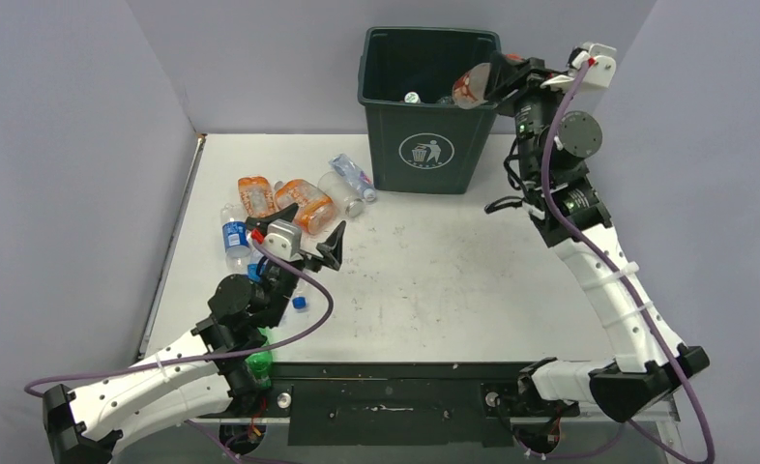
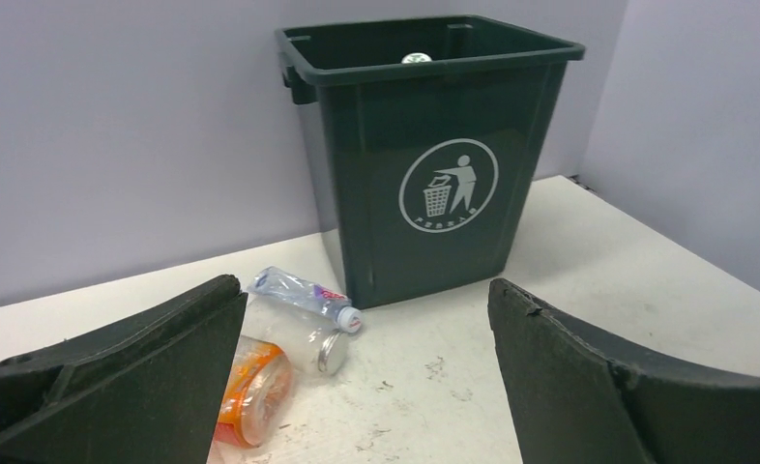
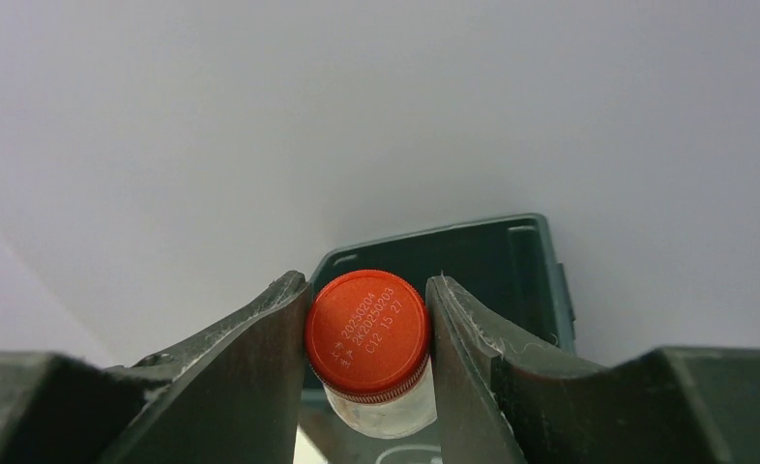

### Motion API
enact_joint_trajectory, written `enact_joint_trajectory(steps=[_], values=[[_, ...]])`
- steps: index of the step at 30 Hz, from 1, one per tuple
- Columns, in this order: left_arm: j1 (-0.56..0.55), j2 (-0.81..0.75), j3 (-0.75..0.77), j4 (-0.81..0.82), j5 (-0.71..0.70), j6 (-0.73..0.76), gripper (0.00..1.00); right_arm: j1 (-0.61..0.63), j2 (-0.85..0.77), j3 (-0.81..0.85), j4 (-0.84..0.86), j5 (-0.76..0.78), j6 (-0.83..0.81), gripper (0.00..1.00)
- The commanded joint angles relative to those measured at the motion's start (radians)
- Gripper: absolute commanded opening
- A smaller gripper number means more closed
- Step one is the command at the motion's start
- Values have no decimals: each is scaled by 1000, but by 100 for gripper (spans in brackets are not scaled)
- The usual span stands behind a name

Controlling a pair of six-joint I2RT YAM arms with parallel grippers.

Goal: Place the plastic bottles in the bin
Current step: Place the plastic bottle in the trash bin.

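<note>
My right gripper is going outward and to the left in the top view next, over the bin's opening (image 1: 446, 60) (image 3: 465, 273), to release, because the clear bottle overlaps the bin's rim.
The dark green bin (image 1: 453, 164) (image 2: 357, 174) stands at the table's back. Over its right rim, my right gripper (image 1: 492, 79) (image 3: 367, 338) is shut on the red cap of a clear bottle (image 1: 467, 87) (image 3: 368, 333), with the bin (image 3: 492, 261) below it. A bottle cap (image 1: 412, 98) shows inside the bin. Loose bottles lie left of the bin: two orange (image 1: 255, 193) (image 1: 308, 205), clear ones (image 1: 342, 188) (image 1: 352, 174), one blue-labelled (image 1: 233, 237). My left gripper (image 1: 299, 237) (image 2: 365, 290) hangs open and empty beside them; an orange bottle (image 2: 255, 387) lies by its left finger.
A green bottle (image 1: 258, 365) lies near the left arm's base and a blue cap (image 1: 300, 303) sits by the arm. Purple walls close in the table on the left, back and right. A black rail (image 1: 395, 387) runs along the near edge.
</note>
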Motion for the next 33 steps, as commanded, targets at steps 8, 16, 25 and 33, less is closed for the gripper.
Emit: enact_joint_trajectory(steps=[8, 16, 25, 33], values=[[-3, -23, -28, 132, -149, 73, 96, -375, 104, -105, 494, -173, 441, 5], [-2, -29, -40, 160, -172, 84, 96, -364, 335, 77, 421, -370, 366, 5], [-2, -48, -81, 288, -256, 165, 96, -303, 506, 79, 583, -260, 275, 5], [-1, -85, -132, 409, -247, 212, 96, -262, 687, 245, 593, -165, 128, 5]])
